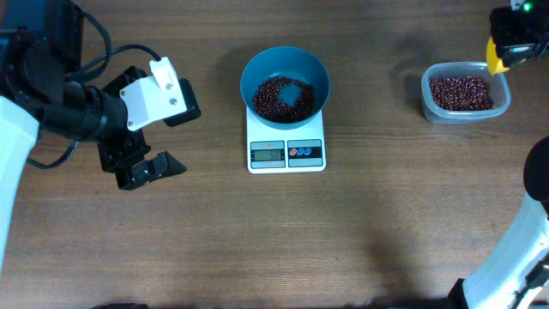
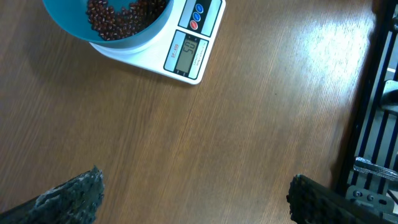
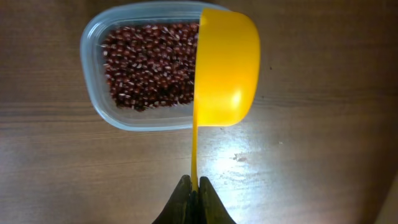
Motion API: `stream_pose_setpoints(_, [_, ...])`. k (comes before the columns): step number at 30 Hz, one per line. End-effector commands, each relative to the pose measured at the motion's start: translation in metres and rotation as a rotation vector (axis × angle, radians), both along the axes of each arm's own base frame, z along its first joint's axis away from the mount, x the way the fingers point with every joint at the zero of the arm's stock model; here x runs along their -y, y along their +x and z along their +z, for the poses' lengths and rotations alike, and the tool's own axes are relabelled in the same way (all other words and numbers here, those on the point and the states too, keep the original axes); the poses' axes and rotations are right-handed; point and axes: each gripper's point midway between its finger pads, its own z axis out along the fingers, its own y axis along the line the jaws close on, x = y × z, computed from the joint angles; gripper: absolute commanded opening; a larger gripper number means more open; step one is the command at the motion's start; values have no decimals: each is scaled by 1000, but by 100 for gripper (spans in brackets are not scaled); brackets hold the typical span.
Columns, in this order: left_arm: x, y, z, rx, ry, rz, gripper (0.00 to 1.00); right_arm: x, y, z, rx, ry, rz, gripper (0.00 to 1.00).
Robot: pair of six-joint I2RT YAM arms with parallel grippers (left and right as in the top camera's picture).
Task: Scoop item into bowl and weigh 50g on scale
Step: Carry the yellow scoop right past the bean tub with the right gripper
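I will move my right gripper back and down to the bare tabletop by the near side of the tub, and release the scoop [image 1: 495, 53] there.
The blue bowl [image 1: 285, 67] stands on the white scale [image 1: 286, 153] at the table's middle and holds dark reddish-brown beans [image 1: 283, 97]. The bowl [image 2: 74, 28] and scale [image 2: 186, 53] also show in the left wrist view. My left gripper [image 1: 159, 137] [image 2: 193, 199] is open and empty, left of the scale. My right gripper [image 3: 194, 186] is shut on the thin handle of a yellow scoop [image 3: 225, 68], held tipped on edge over the right rim of the clear tub [image 3: 93, 93]. The scoop [image 1: 495, 53] sits at the tub's top right in the overhead view.
The clear tub [image 1: 429, 101] at the right holds more beans [image 1: 463, 92]. A black frame edge [image 2: 373, 124] runs along the right of the left wrist view.
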Motion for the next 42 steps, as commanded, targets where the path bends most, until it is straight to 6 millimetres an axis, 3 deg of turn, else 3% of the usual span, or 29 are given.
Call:
stream_pose_setpoints(1, [-1, -1, 0, 6, 0, -8, 99, 2, -2, 7, 8, -33, -42, 4])
stream_pose_setpoints(4, [-1, -1, 0, 6, 0, -8, 99, -3, 3, 6, 49, 4, -140, 4])
stream_pose_setpoints(7, [-1, -1, 0, 6, 0, -8, 99, -48, 26, 15, 155, 280, -125, 4])
stream_pose_setpoints(8, [-1, -1, 0, 6, 0, -8, 99, -73, 36, 33, 216, 429, -94, 4])
stream_pose_setpoints(10, [-1, -1, 0, 6, 0, -8, 99, -98, 44, 68, 303, 591, -102, 4])
stream_pose_setpoints(13, [-1, -1, 0, 6, 0, -8, 99, -110, 44, 95, 362, 647, -90, 4])
stream_pose_setpoints(16, [-1, -1, 0, 6, 0, -8, 99, -116, 21, 119, 392, 585, -65, 4])
stream_pose_setpoints(19, [-1, -1, 0, 6, 0, -8, 99, -103, -28, 132, 353, 387, -86, 4])
stream_pose_setpoints(24, [-1, -1, 0, 6, 0, -8, 99, -92, -101, 217, 632, 234, -49, 4])
stream_pose_setpoints(26, [-1, -1, 0, 6, 0, -8, 99, -91, -140, 239, 726, 211, -46, 4])
stream_pose_setpoints(27, [-1, -1, 0, 6, 0, -8, 99, -92, -151, 241, 739, 210, -44, 4])
stream_pose_setpoints(29, [-1, -1, 0, 6, 0, -8, 99, -92, -183, 219, 697, 213, -77, 4])
stream_pose_setpoints(32, [-1, -1, 0, 6, 0, -8, 99, -84, -203, 161, 621, 221, -267, 4])
stream_pose_setpoints(37, [-1, -1, 0, 6, 0, -8, 99, -92, -197, 54, 671, 329, -390, 4])
stream_pose_setpoints(38, [-1, -1, 0, 6, 0, -8, 99, -96, -194, 25, 678, 381, -445, 4])
stream_pose_setpoints(42, [-1, -1, 0, 6, 0, -8, 99, -133, -170, -38, 680, 614, -368, 4])
